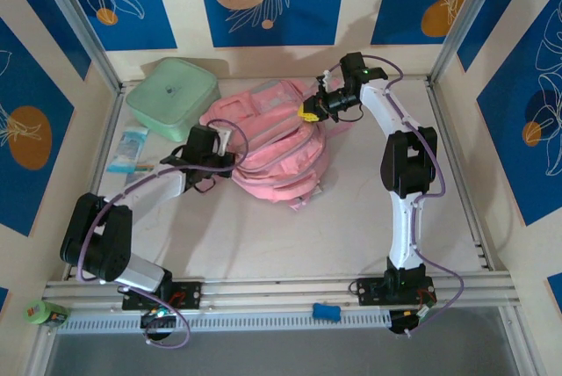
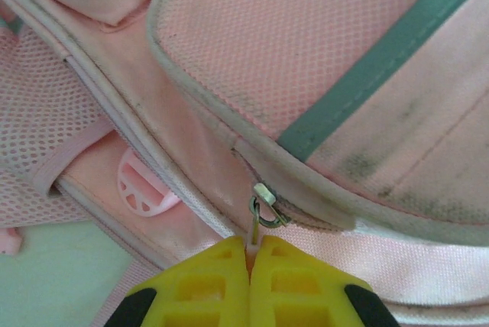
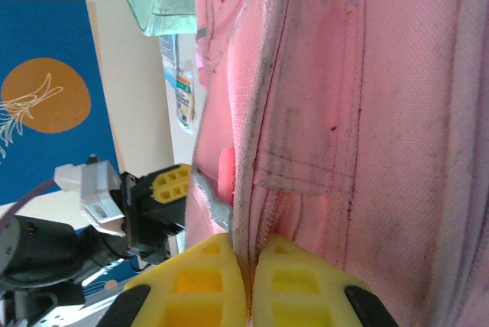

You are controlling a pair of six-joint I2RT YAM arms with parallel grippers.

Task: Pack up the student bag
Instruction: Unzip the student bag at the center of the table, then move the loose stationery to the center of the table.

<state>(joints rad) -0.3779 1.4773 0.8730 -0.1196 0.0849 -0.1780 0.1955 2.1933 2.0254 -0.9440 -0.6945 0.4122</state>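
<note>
The bag's thin pull tab sits between my left gripper's fingers. Next it comes free as the gripper shifts slightly toward the mint green case and spreads its fingers.
The pink student bag lies in the middle of the table, its pink panel facing up. My left gripper is at the bag's left side, shut on the thin pull tab of a metal zip slider on the student bag. My right gripper sits at the bag's far right edge. It is shut on a stitched fabric edge of the student bag, pinched between the yellow fingers. The other arm's yellow fingers appear beyond the bag on the left.
A mint green square zip case lies at the back left, touching the bag. A pale blue packet lies by the left wall. A blue object rests on the front rail, a green one at the front left corner.
</note>
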